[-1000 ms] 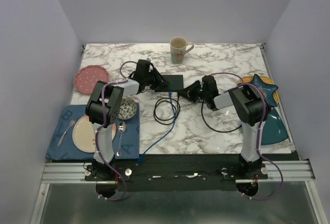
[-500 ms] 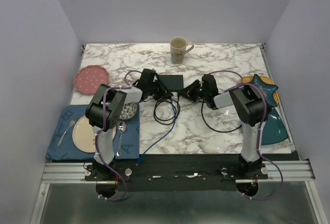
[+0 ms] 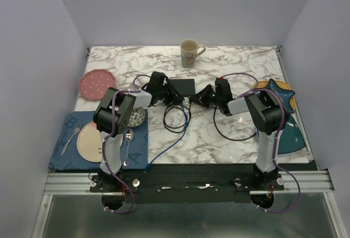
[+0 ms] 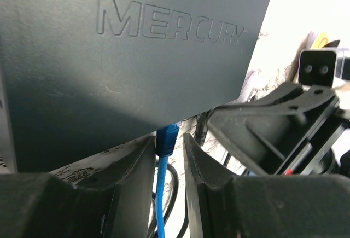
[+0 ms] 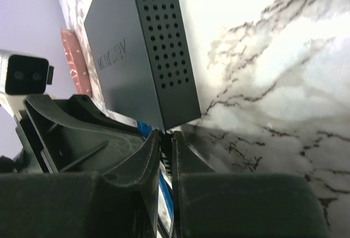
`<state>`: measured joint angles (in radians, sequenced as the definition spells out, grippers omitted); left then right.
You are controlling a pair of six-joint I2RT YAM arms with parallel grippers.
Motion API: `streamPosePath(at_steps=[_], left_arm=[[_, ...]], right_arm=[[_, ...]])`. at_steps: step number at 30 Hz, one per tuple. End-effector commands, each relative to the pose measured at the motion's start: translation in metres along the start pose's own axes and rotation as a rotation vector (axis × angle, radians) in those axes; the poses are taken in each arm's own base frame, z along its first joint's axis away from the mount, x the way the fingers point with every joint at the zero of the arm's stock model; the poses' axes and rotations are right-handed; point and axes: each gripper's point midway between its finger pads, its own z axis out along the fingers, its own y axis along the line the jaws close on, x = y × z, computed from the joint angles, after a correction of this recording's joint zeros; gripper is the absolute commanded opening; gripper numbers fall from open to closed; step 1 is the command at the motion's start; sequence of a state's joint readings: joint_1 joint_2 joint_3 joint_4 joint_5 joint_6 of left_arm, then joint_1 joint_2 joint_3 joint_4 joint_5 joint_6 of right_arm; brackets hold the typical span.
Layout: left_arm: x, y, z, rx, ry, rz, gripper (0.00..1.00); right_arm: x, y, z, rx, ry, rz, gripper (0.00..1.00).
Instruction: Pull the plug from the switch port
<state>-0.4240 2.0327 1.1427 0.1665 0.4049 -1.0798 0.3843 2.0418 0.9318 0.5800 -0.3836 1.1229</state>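
Observation:
My right gripper pulls back from the switch next, then rises and crosses toward the teal plate [image 3: 289,136]. The black plug still sits in the switch's near side.
The black Mercury switch [image 3: 182,86] lies flat mid-table and fills the top of the left wrist view [image 4: 126,57]. A blue plug [image 4: 167,137] sits in its near face, with its blue cable [image 3: 167,150] running toward the front edge. My left gripper [image 3: 174,98] is almost shut, its fingers [image 4: 136,161] either side of the blue plug, which touches the left finger with a slim gap on the right [image 4: 169,146]. My right gripper [image 3: 199,98] is shut on a black ribbed plug [image 5: 165,146] at the switch's near right corner [image 5: 175,112].
Black cable loops [image 3: 176,119] lie in front of the switch. A mug [image 3: 189,52] stands at the back. A pink plate [image 3: 97,83] and a blue placemat [image 3: 71,153] with plate, bowl and cutlery are on the left. A star dish [image 3: 279,92] and a teal plate [image 3: 291,134] are on the right.
My left gripper moved a little to the front and down, onto the blue plug. The switch shifted slightly back. The right gripper stayed put.

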Motion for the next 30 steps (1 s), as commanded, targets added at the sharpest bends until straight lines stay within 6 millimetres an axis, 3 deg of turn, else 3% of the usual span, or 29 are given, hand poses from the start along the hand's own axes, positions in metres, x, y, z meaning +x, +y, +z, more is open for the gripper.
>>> streamPosePath(at_steps=[1, 6, 11, 13, 14, 15, 16, 18, 19, 24, 28, 30], left_arm=[[-0.002, 0.004, 0.01, -0.011, 0.0, -0.021, 0.38], [-0.003, 0.002, 0.01, -0.006, -0.005, -0.023, 0.38], [-0.004, 0.004, 0.004, -0.01, -0.012, -0.016, 0.38], [-0.01, -0.002, -0.006, 0.0, -0.033, -0.004, 0.38], [-0.011, 0.005, -0.012, -0.012, -0.043, -0.01, 0.39], [-0.017, -0.003, -0.022, 0.003, -0.065, -0.001, 0.39], [-0.018, 0.003, -0.028, -0.018, -0.078, 0.006, 0.4], [-0.029, -0.005, -0.047, -0.01, -0.128, 0.022, 0.41], [-0.032, -0.003, -0.053, -0.026, -0.144, 0.025, 0.41], [-0.037, -0.007, -0.079, -0.045, -0.208, 0.059, 0.43], [-0.035, -0.01, -0.089, -0.045, -0.219, 0.069, 0.44], [-0.033, -0.009, -0.093, -0.046, -0.223, 0.071, 0.44]], right_arm=[[0.03, -0.021, -0.013, 0.066, 0.098, -0.025, 0.01], [0.045, -0.022, -0.019, 0.068, 0.154, -0.046, 0.01], [0.045, -0.02, -0.035, 0.082, 0.135, -0.088, 0.01], [0.032, -0.001, -0.047, 0.074, 0.077, -0.175, 0.01], [0.031, -0.004, -0.055, 0.115, 0.075, -0.193, 0.01], [0.015, 0.013, -0.067, 0.115, 0.006, -0.285, 0.01], [0.005, 0.022, -0.073, 0.125, -0.027, -0.332, 0.01], [-0.011, 0.02, -0.092, 0.228, -0.076, -0.438, 0.01], [-0.023, 0.04, -0.105, 0.218, -0.129, -0.484, 0.01], [-0.037, 0.026, -0.147, 0.373, -0.197, -0.593, 0.01], [-0.021, 0.009, -0.163, 0.4, -0.159, -0.613, 0.01], [-0.009, -0.009, -0.173, 0.447, -0.131, -0.614, 0.01]])
